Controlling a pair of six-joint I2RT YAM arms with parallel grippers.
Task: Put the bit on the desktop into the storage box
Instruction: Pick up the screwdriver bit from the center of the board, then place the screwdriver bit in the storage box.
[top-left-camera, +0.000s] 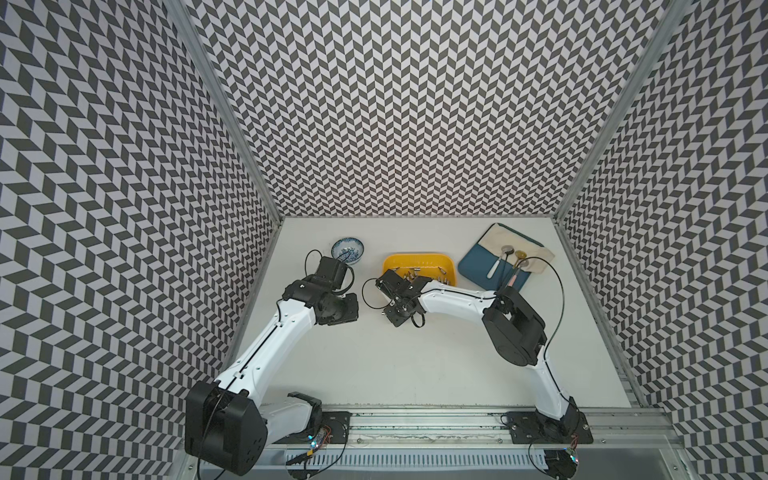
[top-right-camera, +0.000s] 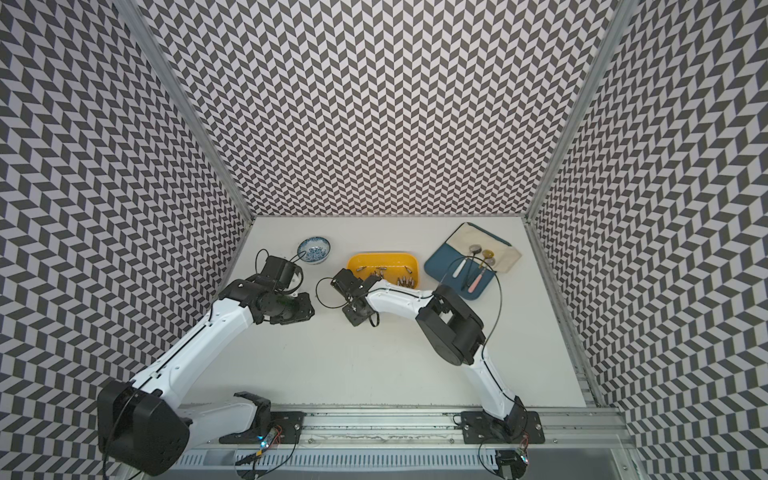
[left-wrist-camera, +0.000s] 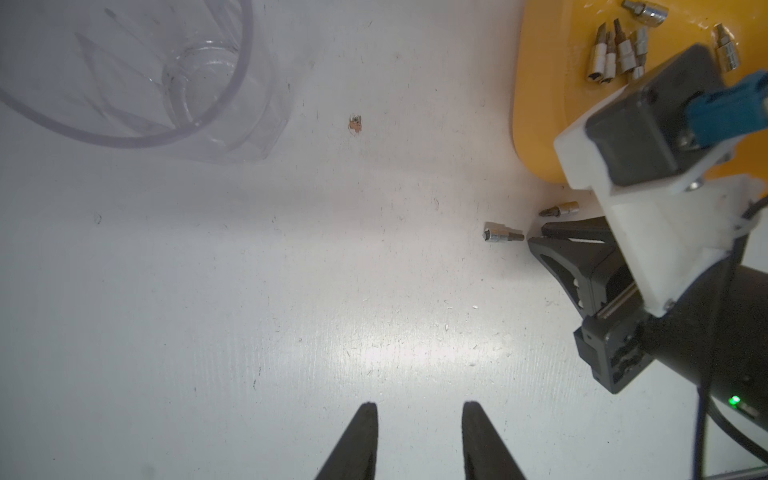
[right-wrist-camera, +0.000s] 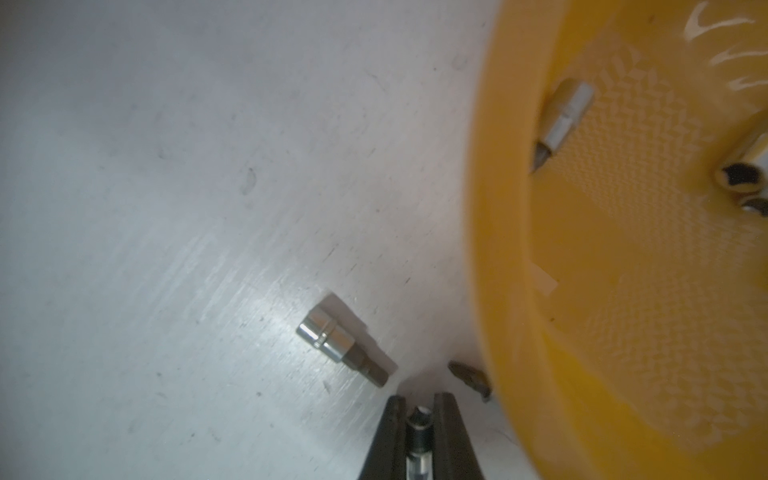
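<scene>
My right gripper rises over the storage box's raised side, goes outward and releases the bit next. The middle of the storage box (top-left-camera: 419, 259) lies outward beyond that side.
My right gripper (right-wrist-camera: 419, 399) is shut on a small metal bit (right-wrist-camera: 418, 419), low over the desktop (top-left-camera: 415, 365) beside the near left corner of the yellow storage box (top-left-camera: 419, 259). The left wrist view shows its fingertips (left-wrist-camera: 536, 239) down at the desktop. Two more bits lie loose there: a silver one (right-wrist-camera: 345, 338) (left-wrist-camera: 503, 237) just ahead of the fingers, and a darker one (right-wrist-camera: 469, 376) (left-wrist-camera: 559, 208) against the storage box wall (right-wrist-camera: 507, 249). Several bits (left-wrist-camera: 619, 50) lie inside the storage box (left-wrist-camera: 540, 104). My left gripper (left-wrist-camera: 419, 409) stands open over bare desktop, holding nothing.
A clear plastic cup (left-wrist-camera: 137, 75) sits on the desktop ahead of the left gripper. A blue-patterned bowl (top-left-camera: 348, 250) stands at the back left. A blue-and-cream tray (top-left-camera: 498, 262) with spoons lies at the back right. Chevron walls close three sides.
</scene>
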